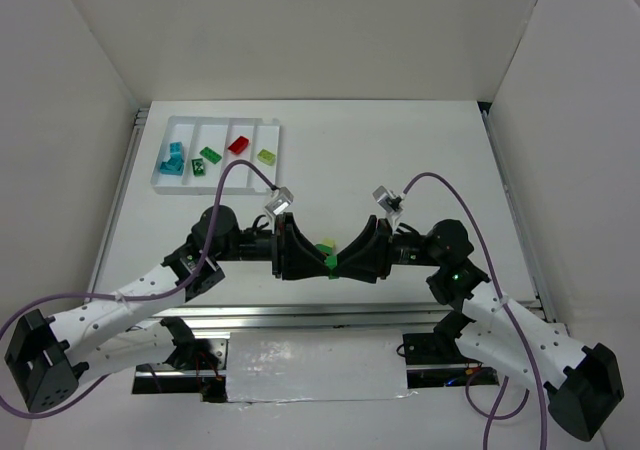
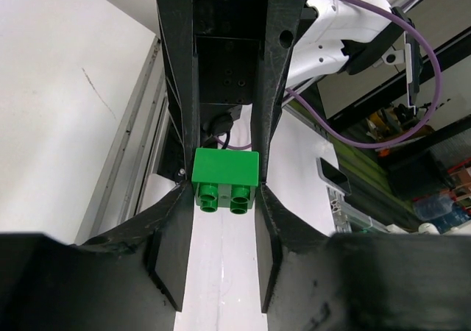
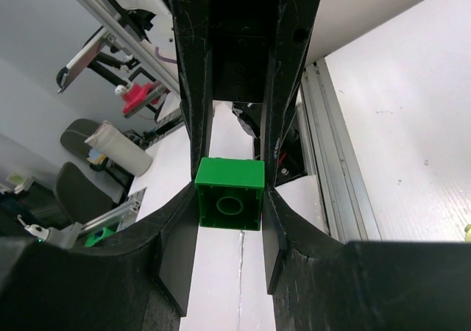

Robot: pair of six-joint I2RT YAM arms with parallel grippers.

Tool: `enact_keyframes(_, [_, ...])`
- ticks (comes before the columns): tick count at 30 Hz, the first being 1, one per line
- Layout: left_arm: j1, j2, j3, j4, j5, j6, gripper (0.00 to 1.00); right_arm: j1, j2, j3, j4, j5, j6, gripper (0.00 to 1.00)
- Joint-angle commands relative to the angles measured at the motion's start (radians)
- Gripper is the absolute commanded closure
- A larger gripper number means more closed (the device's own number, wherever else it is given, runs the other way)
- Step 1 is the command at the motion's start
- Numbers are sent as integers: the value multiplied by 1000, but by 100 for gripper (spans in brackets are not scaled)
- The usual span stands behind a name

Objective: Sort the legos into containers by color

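The container with green legos lies outward and to the left of my left gripper in the top view. My left gripper should swing over it next and release the matching lego.
My two grippers meet tip to tip over the near middle of the table. Between them is a green lego. In the left wrist view its studs face the camera. The left gripper is shut on its sides at the very fingertips. In the right wrist view the lego's hollow underside shows, and the right gripper is shut on it too. A yellow-green lego lies just behind them. The white tray at the back left holds teal, green, red and yellow-green legos, each colour in its own container.
White walls close in the table on three sides. Metal rails run along the left, right and near edges. Purple cables arch above both wrists.
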Motion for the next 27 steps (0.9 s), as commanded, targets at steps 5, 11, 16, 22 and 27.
enact_keyframes(5, [-27, 27, 40, 140, 37, -30, 88, 23, 20, 40, 10, 10, -31, 88])
enact_keyframes(11, [-28, 23, 41, 135, 28, -25, 100, 25, 12, 20, 21, 27, -27, 33])
enact_keyframes(16, [-28, -2, 46, 97, 5, -4, 100, 25, -3, 17, -5, 59, -39, 13])
enact_keyframes(22, [-28, -25, 49, 63, -24, 18, 100, 25, 4, 20, -45, 100, -50, 0])
enact_keyframes(27, [-29, -28, 55, 52, -33, 26, 100, 23, 17, 34, -106, 165, -62, 0])
